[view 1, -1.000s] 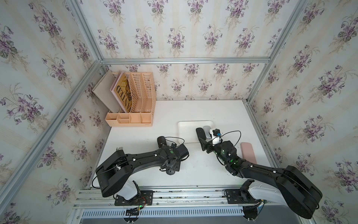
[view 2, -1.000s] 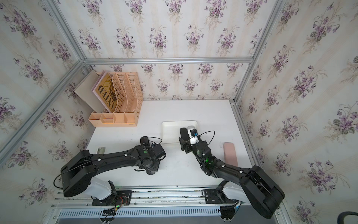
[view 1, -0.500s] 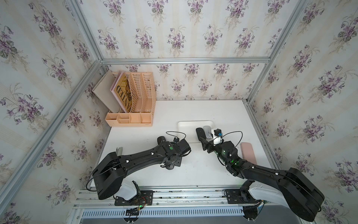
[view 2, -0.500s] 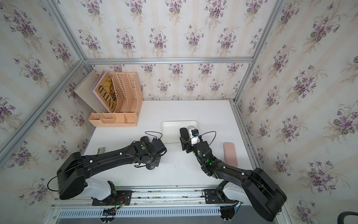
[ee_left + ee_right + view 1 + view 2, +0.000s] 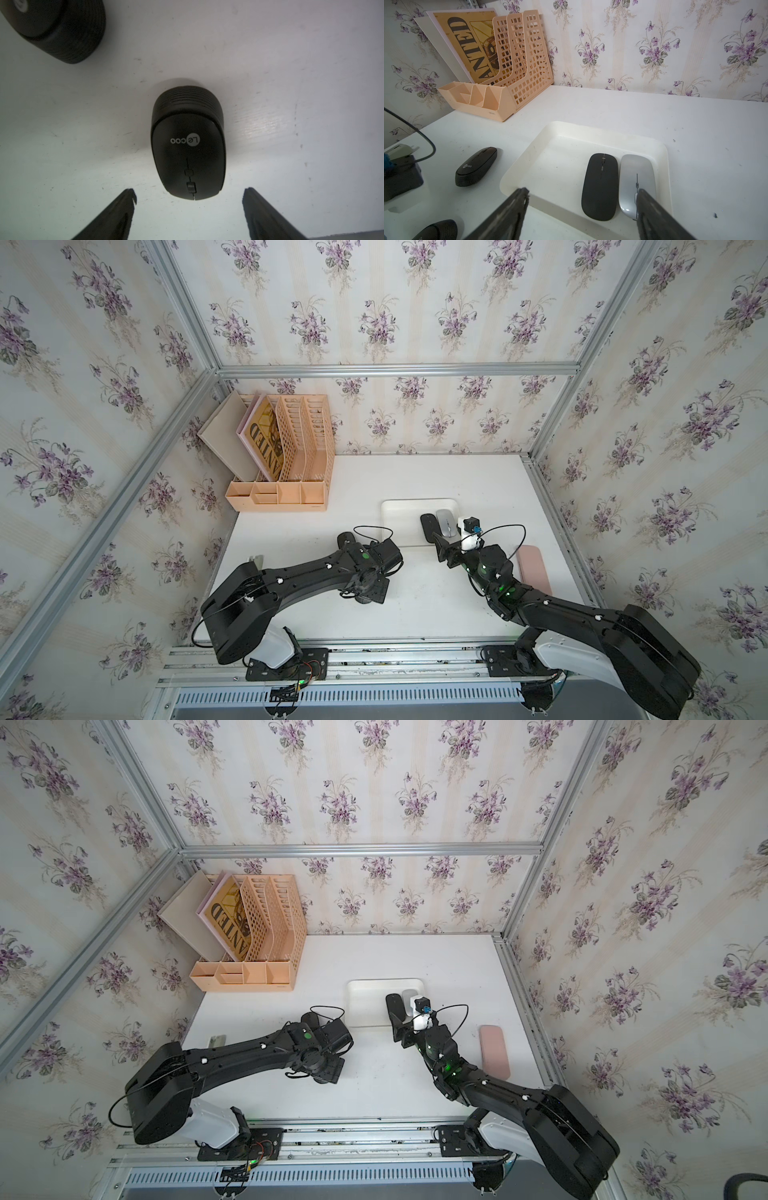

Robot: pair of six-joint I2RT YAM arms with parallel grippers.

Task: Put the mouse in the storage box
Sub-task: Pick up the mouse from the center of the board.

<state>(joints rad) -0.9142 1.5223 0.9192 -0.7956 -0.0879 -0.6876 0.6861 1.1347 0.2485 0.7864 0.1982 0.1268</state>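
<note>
The open fingers of my left gripper span wider than the Lecoo mouse's body. So next they come down over the middle of the Lecoo mouse (image 5: 188,145) and close across its long sides.
A black Lecoo mouse (image 5: 188,145) lies on the white table just ahead of my left gripper (image 5: 189,192), which is open, its fingers apart on either side of the mouse's front and not touching it. A second black mouse (image 5: 56,27) (image 5: 345,538) lies nearby, close to the storage box (image 5: 399,514) (image 5: 542,145), a shallow white tray. In the box lie a flat black mouse (image 5: 600,185) and a silver mouse (image 5: 636,182) side by side. My right gripper (image 5: 582,192) stands open over the box's near edge, holding nothing.
A peach slotted file organiser (image 5: 291,456) with boards in it stands at the back left. A flat pink object (image 5: 534,568) lies on the table at the right, beside the right arm. Aluminium frame rails and papered walls close in the table.
My left gripper's jaws have gone from shut to open above the black mouse, and its wrist has shifted slightly. The right arm has shifted slightly to the right, away from the mice.
</note>
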